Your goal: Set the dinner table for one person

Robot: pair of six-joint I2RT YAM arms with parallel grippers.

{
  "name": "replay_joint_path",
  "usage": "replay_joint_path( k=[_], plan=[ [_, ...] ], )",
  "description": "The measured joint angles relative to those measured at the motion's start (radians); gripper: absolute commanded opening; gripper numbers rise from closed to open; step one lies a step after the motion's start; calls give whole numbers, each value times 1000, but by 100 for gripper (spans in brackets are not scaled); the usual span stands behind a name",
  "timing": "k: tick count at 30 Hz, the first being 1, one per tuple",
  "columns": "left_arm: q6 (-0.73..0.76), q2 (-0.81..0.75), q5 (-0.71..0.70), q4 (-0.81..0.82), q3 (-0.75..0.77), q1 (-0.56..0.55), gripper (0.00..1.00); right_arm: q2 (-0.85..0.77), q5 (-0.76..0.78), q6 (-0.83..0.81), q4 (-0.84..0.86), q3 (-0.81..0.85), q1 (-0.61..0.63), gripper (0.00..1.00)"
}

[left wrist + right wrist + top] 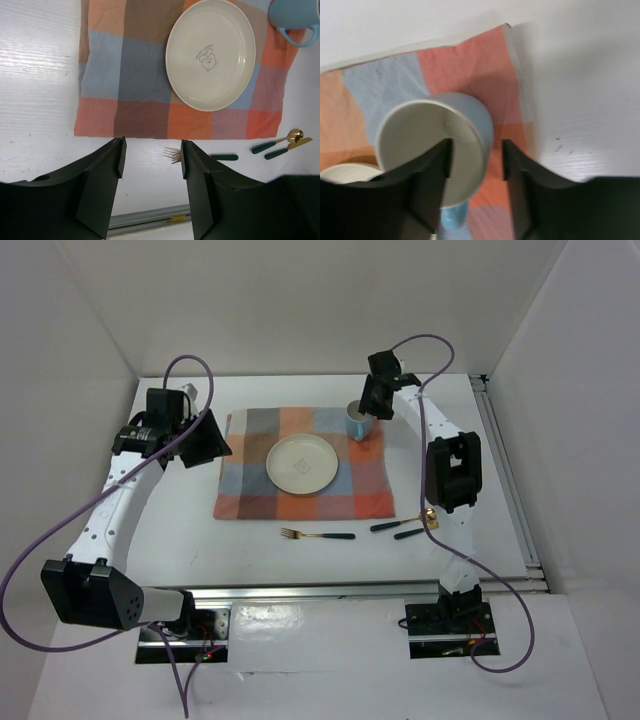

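Next, my right gripper should rise clear, come back and lower onto the spoon's green handle (386,525), since the mug (360,423) stands on the mat while the spoon still lies off it.
On the white dinner table (170,530) lies a checked cloth mat (250,490) with a cream plate (302,462) at its middle. A blue mug (360,423) stands upright on the mat's far right corner. My right gripper (374,400) hovers over the mug (435,150). It (476,147) is open, with one finger over the mug's inside and the other outside the wall. My left gripper (205,440) hangs by the mat's left edge. It (152,145) is open and holds nothing. A gold fork (318,535), a spoon (280,141) and a knife (290,148) lie in front of the mat.
Metal rails run along the table's right edge (510,480) and front edge (350,590). White walls close in the back and both sides. The right arm's elbow (452,472) stands over the table right of the mat, partly covering the spoon and knife.
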Motion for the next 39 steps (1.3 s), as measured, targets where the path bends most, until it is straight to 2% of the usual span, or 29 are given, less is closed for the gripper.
replay_joint_path(
  k=[1,2,6,9,13,14,17,18,20,21,22,25,28,33,39],
  plan=[
    [0,0,2,0,0,-2,66,-1,-8,3,6,0,0,68],
    [0,0,3,0,0,-6,66,-1,-14,4,8,0,0,81],
    [0,2,4,0,0,-16,66,-23,-29,6,11,-3,-1,99],
    [0,7,4,0,0,-23,66,-113,-24,7,21,-63,-7,100],
    [2,14,3,1,3,-27,66,-378,-10,25,85,-303,-24,100],
    [2,17,3,0,4,-30,66,-464,-6,32,101,-385,-28,98],
    [1,19,4,5,4,-40,66,-705,5,75,135,-616,-36,85],
    [1,19,4,6,3,-45,66,-779,2,101,143,-703,-33,72],
    [1,18,6,14,-3,-56,66,-901,-9,158,152,-882,-11,63],
    [1,19,6,19,-6,-61,66,-939,-20,188,140,-953,5,50],
    [1,19,6,21,-10,-64,66,-969,-33,227,135,-1032,28,46],
    [1,23,5,24,-13,-74,66,-999,-65,348,105,-1207,93,48],
    [1,24,4,27,-13,-81,66,-1000,-85,429,63,-1284,114,51],
    [2,24,0,26,-13,-85,66,-990,-86,505,60,-1291,105,54],
    [2,24,-5,26,-13,-87,66,-891,-110,560,64,-1289,101,58]
  ],
)
